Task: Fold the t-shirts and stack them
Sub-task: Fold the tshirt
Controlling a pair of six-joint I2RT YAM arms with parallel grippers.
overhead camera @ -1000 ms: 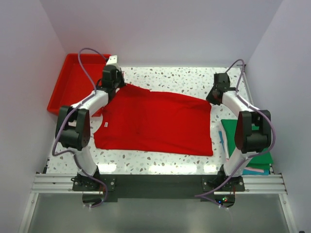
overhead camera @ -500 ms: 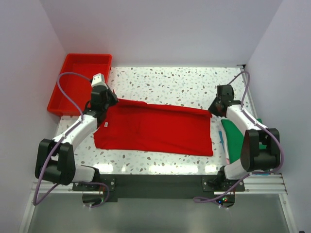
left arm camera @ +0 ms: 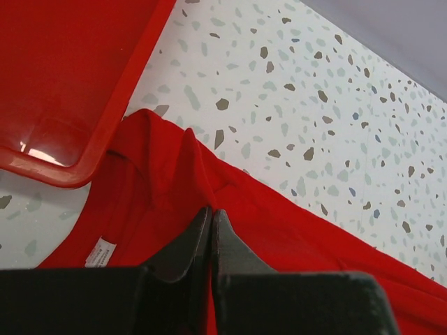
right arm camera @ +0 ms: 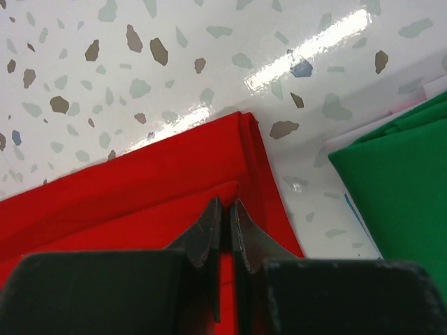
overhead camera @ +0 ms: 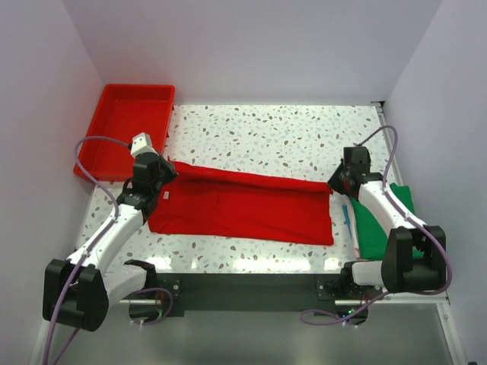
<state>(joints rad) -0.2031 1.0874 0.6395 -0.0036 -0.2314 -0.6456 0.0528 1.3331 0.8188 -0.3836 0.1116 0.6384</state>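
The robot's right gripper will draw back over the shirt's end by the green stack (overhead camera: 323, 203) and release the shirt's corner, because the red shirt's lifted far edge is only narrowly folded.
The red t-shirt (overhead camera: 243, 207) lies spread across the table, its far edge lifted and pulled toward the near side as a fold. My left gripper (overhead camera: 161, 176) is shut on the shirt's far left corner by the collar; the white neck label (left arm camera: 102, 251) shows beside it in the left wrist view, where the cloth (left arm camera: 279, 223) runs between the closed jaws. My right gripper (overhead camera: 335, 185) is shut on the far right corner of the shirt (right arm camera: 140, 188). A folded green t-shirt (overhead camera: 380, 220) lies at the right, over a teal one (overhead camera: 347, 217).
A rigid red plastic tray (overhead camera: 125, 129) stands at the far left, close to my left gripper, and its rim shows in the left wrist view (left arm camera: 105, 132). The green stack (right arm camera: 398, 181) is just right of my right gripper. Speckled tabletop (overhead camera: 266, 133) lies beyond the shirt.
Both grippers have pulled the shirt's far edge toward the near side, so the folded-over band has widened and the shirt looks narrower. The right arm still partly covers the green stack.
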